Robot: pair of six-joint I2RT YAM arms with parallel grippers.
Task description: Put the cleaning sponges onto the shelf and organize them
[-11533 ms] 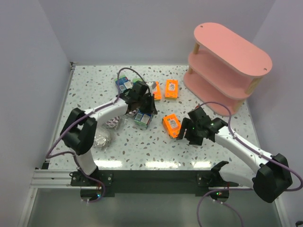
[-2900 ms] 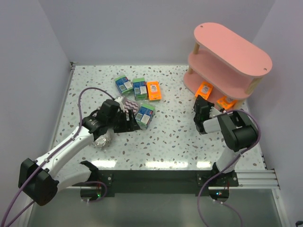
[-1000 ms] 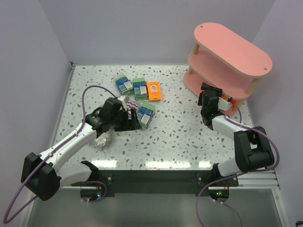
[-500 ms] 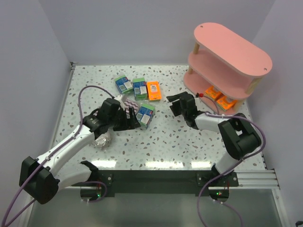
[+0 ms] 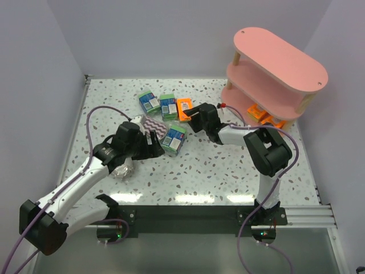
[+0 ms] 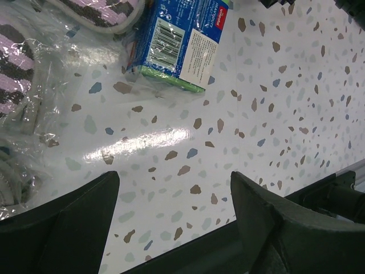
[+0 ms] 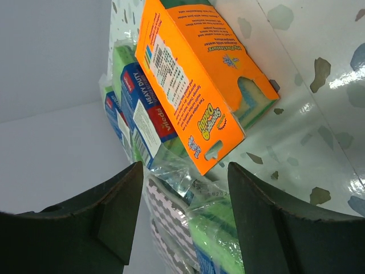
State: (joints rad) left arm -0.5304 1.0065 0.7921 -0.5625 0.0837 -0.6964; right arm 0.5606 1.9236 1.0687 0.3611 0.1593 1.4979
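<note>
My right gripper lowers toward the orange pack's bottom edge (image 5: 186, 119) (image 7: 223, 151) next until the fingers straddle it. That edge lies just beyond and below the open fingers.
The pink shelf (image 5: 279, 54) stands at the back right, with two orange sponge packs (image 5: 259, 114) on its bottom tier. A third orange pack (image 5: 184, 108) (image 7: 199, 80) lies on the table beside green-and-blue packs (image 5: 149, 101) (image 7: 140, 108). My right gripper (image 5: 195, 119) (image 7: 182, 211) is open just short of that orange pack, nothing between its fingers. My left gripper (image 5: 155, 142) (image 6: 174, 177) is open and empty over bare table, near another green-and-blue pack (image 5: 174, 138) (image 6: 177, 43) and a purple zigzag sponge (image 5: 153, 123) (image 6: 17, 85).
A greyish wrapped sponge (image 5: 122, 167) lies under the left forearm. Grey walls close in the table on the left, back and right. The right arm stretches across the middle of the table from the shelf side.
My right gripper has swung from the shelf's bottom tier leftwards to the orange pack on the table. The left gripper drew back a little, uncovering the purple zigzag sponge.
</note>
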